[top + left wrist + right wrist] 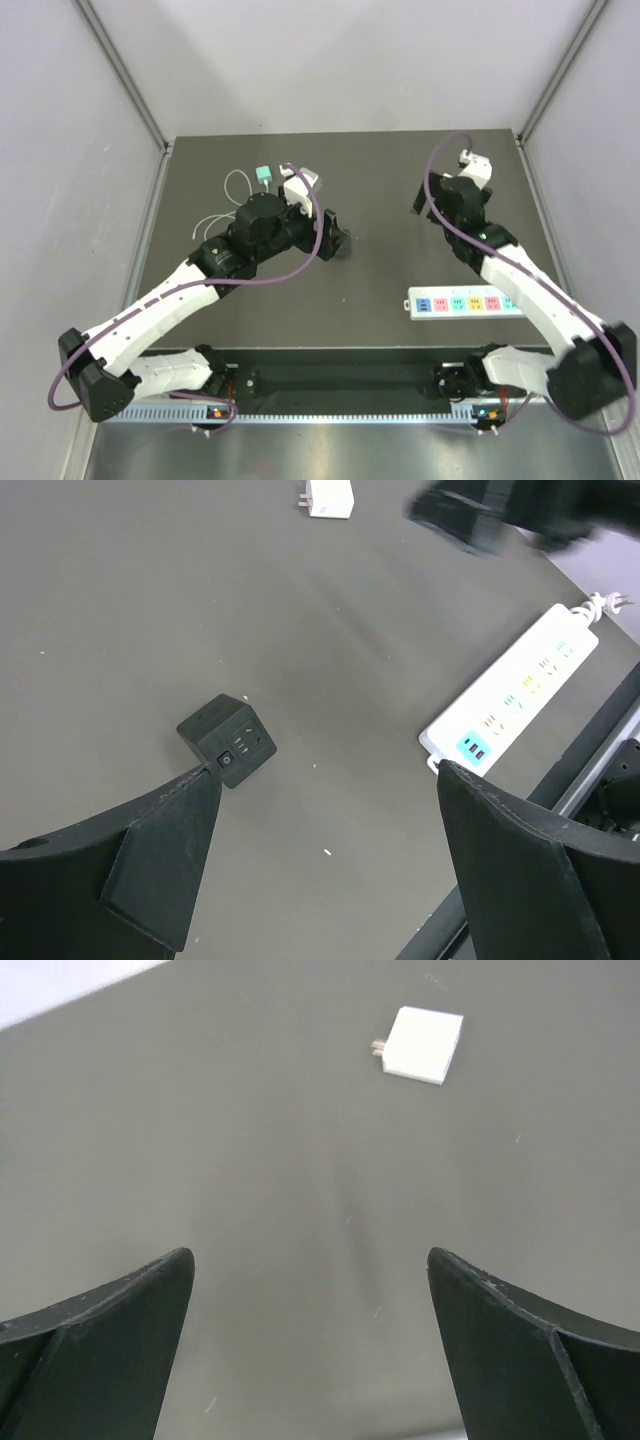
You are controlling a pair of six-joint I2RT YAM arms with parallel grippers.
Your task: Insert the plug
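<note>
The white plug should end up between the open fingers of my right gripper, so my right gripper should first move down and away from my base.
A small white plug lies flat on the dark table, its prongs pointing left, well ahead of my open right gripper. The same plug shows at the top edge of the left wrist view. The white power strip with coloured sockets lies near the table's front right and appears again as the strip in the left wrist view. My left gripper is open and empty above the table's middle. The right gripper hovers at the back right. I cannot make out the plug in the top view.
A black cube socket sits on the table just beyond my left finger. At the back left lies a teal adapter with thin grey cables. Grey walls close in the table's sides and back. A black rail runs along the front edge.
</note>
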